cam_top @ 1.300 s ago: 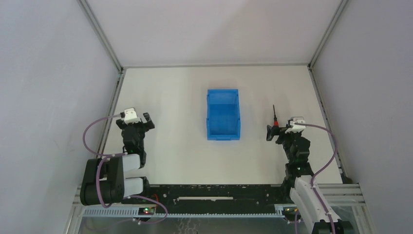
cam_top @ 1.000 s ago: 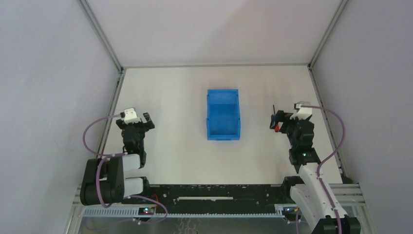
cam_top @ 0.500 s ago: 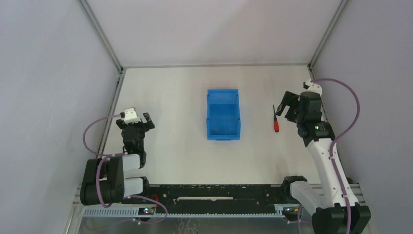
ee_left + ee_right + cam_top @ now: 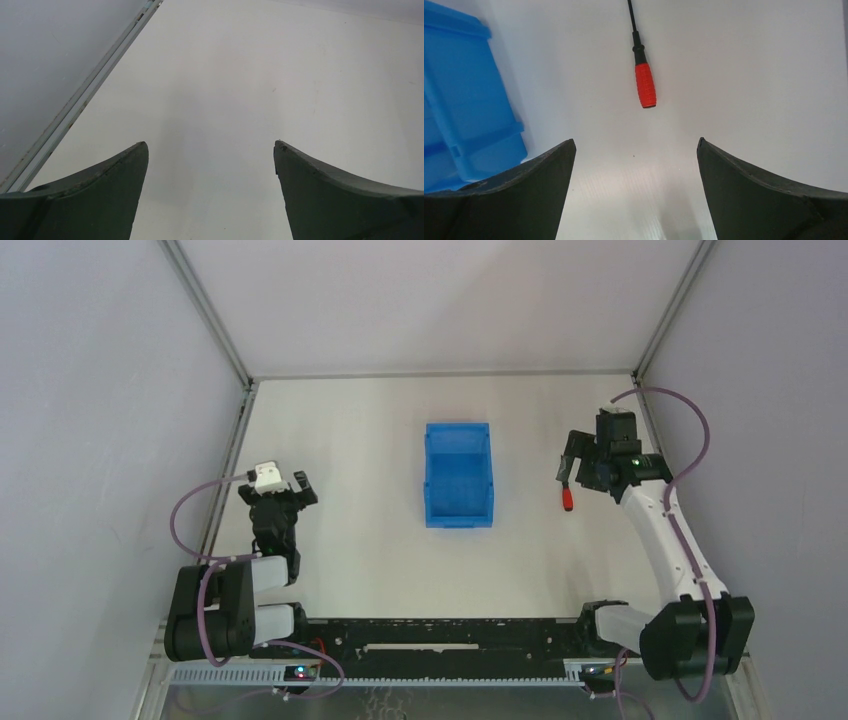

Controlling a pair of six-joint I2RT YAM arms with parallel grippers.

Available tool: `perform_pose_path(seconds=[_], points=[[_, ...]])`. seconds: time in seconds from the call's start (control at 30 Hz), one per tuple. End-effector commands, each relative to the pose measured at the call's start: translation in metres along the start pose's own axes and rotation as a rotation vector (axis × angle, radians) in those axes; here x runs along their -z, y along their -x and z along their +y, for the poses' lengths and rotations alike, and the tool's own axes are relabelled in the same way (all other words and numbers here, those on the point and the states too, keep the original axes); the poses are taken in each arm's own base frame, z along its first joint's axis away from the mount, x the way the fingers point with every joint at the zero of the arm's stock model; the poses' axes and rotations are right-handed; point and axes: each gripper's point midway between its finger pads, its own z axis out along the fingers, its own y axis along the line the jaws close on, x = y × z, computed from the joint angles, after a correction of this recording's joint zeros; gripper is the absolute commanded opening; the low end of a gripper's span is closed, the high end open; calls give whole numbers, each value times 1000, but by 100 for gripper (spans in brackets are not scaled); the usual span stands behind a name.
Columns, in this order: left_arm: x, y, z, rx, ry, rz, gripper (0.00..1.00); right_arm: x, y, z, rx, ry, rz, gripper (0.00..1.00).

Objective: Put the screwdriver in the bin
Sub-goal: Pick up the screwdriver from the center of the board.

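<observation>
My right gripper comes down onto the red handle (image 4: 567, 499) (image 4: 645, 85) next, one open finger passing down each side, because the handle points lengthwise into the gap between them.
The screwdriver (image 4: 567, 499) lies on the white table right of the blue bin (image 4: 458, 487), red handle toward the near side. Its black shaft is partly hidden under my right gripper (image 4: 578, 466), which hovers open above it. In the right wrist view the screwdriver (image 4: 644, 85) lies ahead of and between my open fingers, clear of them, with the right gripper (image 4: 635, 143) empty. The bin (image 4: 464, 100) shows at the left edge of that view. My left gripper (image 4: 290, 486) is open and empty at the left; its wrist view shows it (image 4: 211, 145) over bare table.
Metal frame rails (image 4: 236, 455) run along the table's left, right and far edges, with grey walls beyond. The left rail (image 4: 80, 102) also shows in the left wrist view. The arms' base rail (image 4: 440, 635) lies along the near edge.
My right arm has risen and reached farther from the near edge, its gripper moving from beside the handle to above the shaft. The screwdriver, the bin and the left arm have not moved.
</observation>
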Motion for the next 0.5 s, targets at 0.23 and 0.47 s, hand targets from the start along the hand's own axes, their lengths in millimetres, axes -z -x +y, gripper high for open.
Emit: perform_pose_path(seconds=[0.23,0.47], points=[[-9,30,-4,-3,-4,-86,100,-56,-3,10,94,5,101,99],[-9,30,-3,-3,-3,-86,100,-99,-16,4,112,-20,203,98]])
